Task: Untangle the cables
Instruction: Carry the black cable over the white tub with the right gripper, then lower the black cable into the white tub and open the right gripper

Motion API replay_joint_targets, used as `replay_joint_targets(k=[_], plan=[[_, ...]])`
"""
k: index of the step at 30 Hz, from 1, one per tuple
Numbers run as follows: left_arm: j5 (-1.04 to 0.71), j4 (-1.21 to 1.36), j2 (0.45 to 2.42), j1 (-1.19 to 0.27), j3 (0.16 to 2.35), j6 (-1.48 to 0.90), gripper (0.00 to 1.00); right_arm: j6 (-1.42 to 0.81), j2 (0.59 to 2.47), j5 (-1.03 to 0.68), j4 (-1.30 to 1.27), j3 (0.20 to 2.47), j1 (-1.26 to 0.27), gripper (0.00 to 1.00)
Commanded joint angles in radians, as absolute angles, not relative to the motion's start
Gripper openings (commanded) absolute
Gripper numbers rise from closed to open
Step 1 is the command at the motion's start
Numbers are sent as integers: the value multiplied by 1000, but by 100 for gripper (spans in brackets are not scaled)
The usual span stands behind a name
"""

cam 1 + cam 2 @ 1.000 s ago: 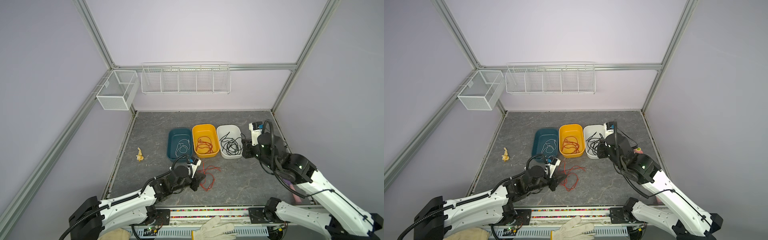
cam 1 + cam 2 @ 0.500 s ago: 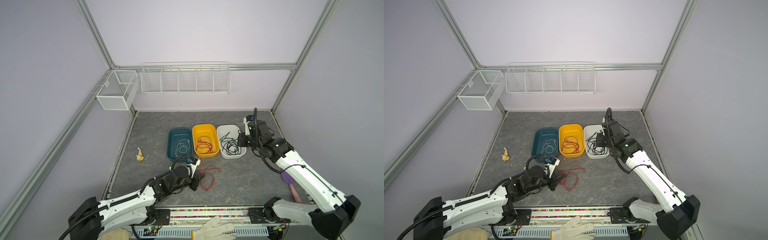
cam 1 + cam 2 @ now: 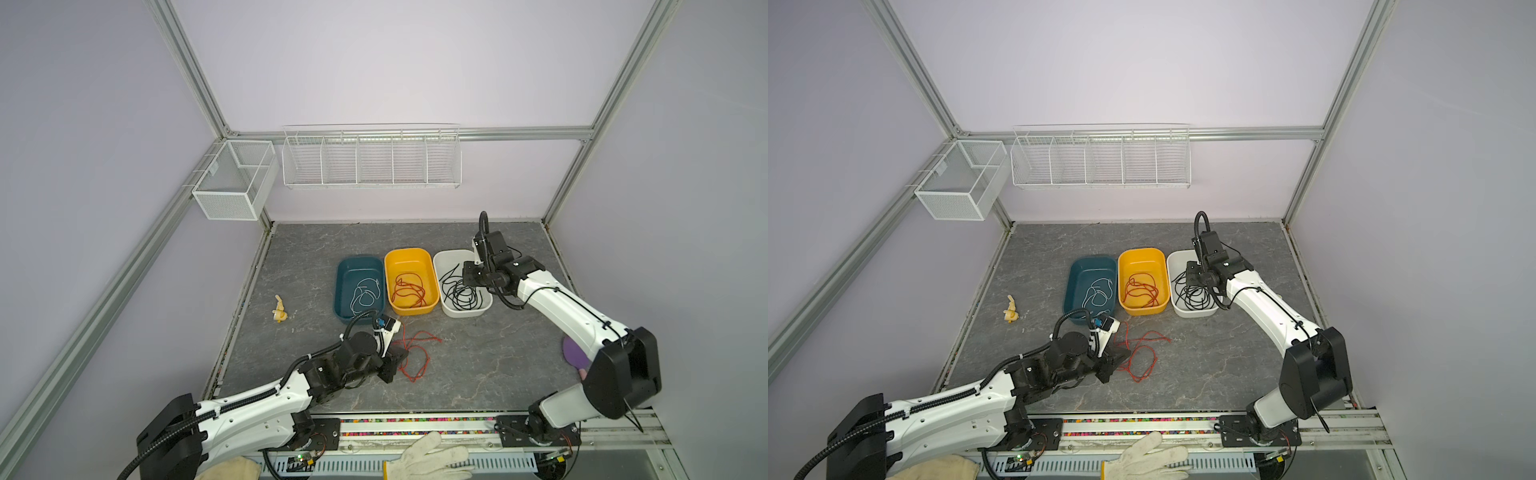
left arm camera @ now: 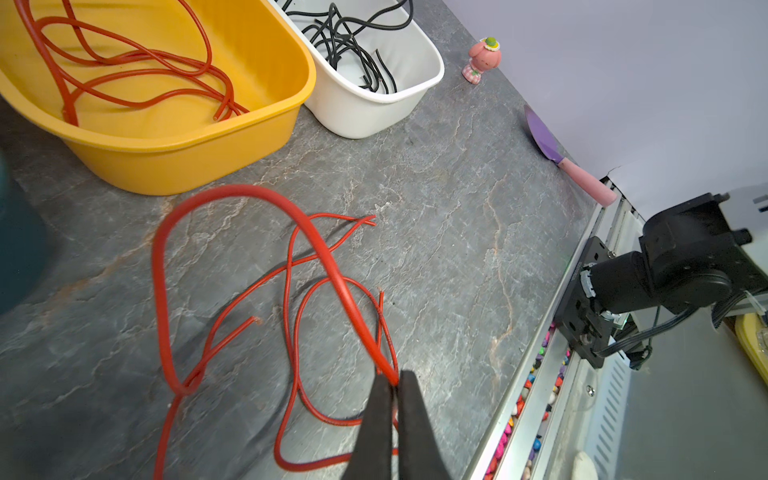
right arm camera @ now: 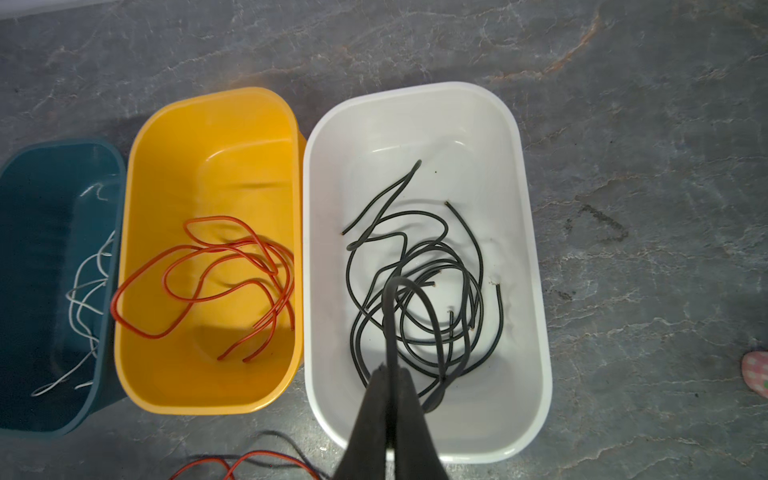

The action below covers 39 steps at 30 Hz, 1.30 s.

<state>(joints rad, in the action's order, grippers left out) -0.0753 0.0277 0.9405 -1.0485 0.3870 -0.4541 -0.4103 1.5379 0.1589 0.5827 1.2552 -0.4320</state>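
Note:
The black pile in the white bin lies below my right gripper. My right gripper lowers toward the pile next and releases the black cable (image 5: pixel 415 286) there.
Loose red cables (image 3: pixel 415 353) (image 3: pixel 1142 353) lie tangled on the grey floor in front of the bins. My left gripper (image 4: pixel 394 380) (image 3: pixel 395 363) is shut on one red strand (image 4: pixel 332 266), which rises off the floor in a loop. Over the white bin (image 5: pixel 536 232) (image 3: pixel 451 254), my right gripper (image 5: pixel 388 370) (image 3: pixel 467 276) is shut on a black cable (image 5: pixel 415 286) that loops down onto the black pile (image 5: pixel 457 266). More red cables (image 5: pixel 216 270) lie in the yellow bin (image 3: pixel 407 252), and white cables (image 3: pixel 363 293) in the teal bin (image 3: pixel 359 262).
A small yellow toy (image 3: pixel 280 309) lies at the floor's left edge. A purple spatula (image 4: pixel 544 137) and a pink doll (image 4: pixel 482 58) sit by the right wall. Wire baskets (image 3: pixel 372 158) hang on the back wall. A white glove (image 3: pixel 428 459) rests on the front rail.
My right arm has stretched forward and its gripper has moved left from beside the white bin to over it, carrying the black cable. The left arm has hardly moved.

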Motion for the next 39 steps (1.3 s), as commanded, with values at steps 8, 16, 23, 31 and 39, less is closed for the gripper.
replay_joint_targets(k=[8,16,23,31,39], plan=[[-66,18,929,-1052,395,-428,0,-407,1651,91,561,1297,-422,7],[-67,26,939,-1052,391,-426,0,-406,1719,74,556,1314,-417,8],[-70,25,938,-1052,392,-428,0,-406,1820,71,543,1369,-393,7],[-66,35,934,-1052,383,-429,0,-429,1850,40,572,1392,-390,11],[-65,46,954,-1052,391,-422,0,-426,1797,15,609,1374,-390,21]])
